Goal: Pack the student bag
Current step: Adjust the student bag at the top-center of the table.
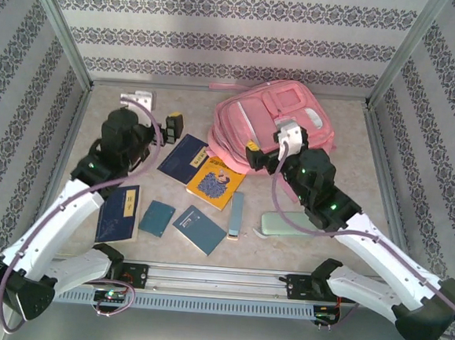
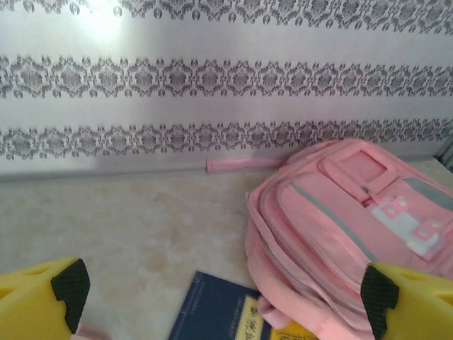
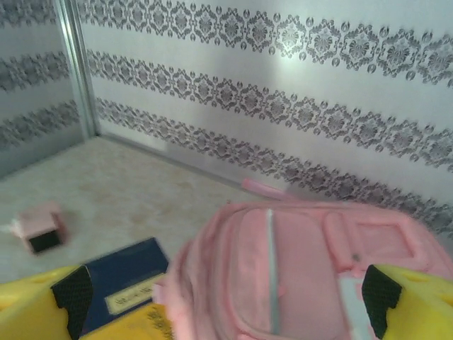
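The bag's side fold [image 1: 221, 130] is below my right gripper, by the dark blue book [image 1: 183, 157], so my right gripper will tip down and lower toward the book next, onto that fold.
The student bag [image 1: 274, 122] is a large pink backpack lying flat at the back centre-right, front pockets up. It also shows in the left wrist view [image 2: 340, 227] and the right wrist view [image 3: 297, 269]. My right gripper [image 1: 268, 146] hovers over the bag's near-left edge, open [image 3: 223, 297], with nothing between its yellow fingers [image 3: 69, 292]. My left gripper [image 1: 165, 126] is left of the bag, above the dark blue book [image 1: 183, 157]. Its jaws stand wide open [image 2: 223, 297] and empty. A yellow book [image 1: 217, 182] lies against the bag's near edge.
A blue book [image 1: 120, 213], two small teal books [image 1: 157, 218] [image 1: 199, 229], a thin teal strip [image 1: 236, 215] and a pale green pencil case [image 1: 294, 225] lie near the front. A small pale box [image 1: 138, 98] sits back left. Patterned walls enclose the table.
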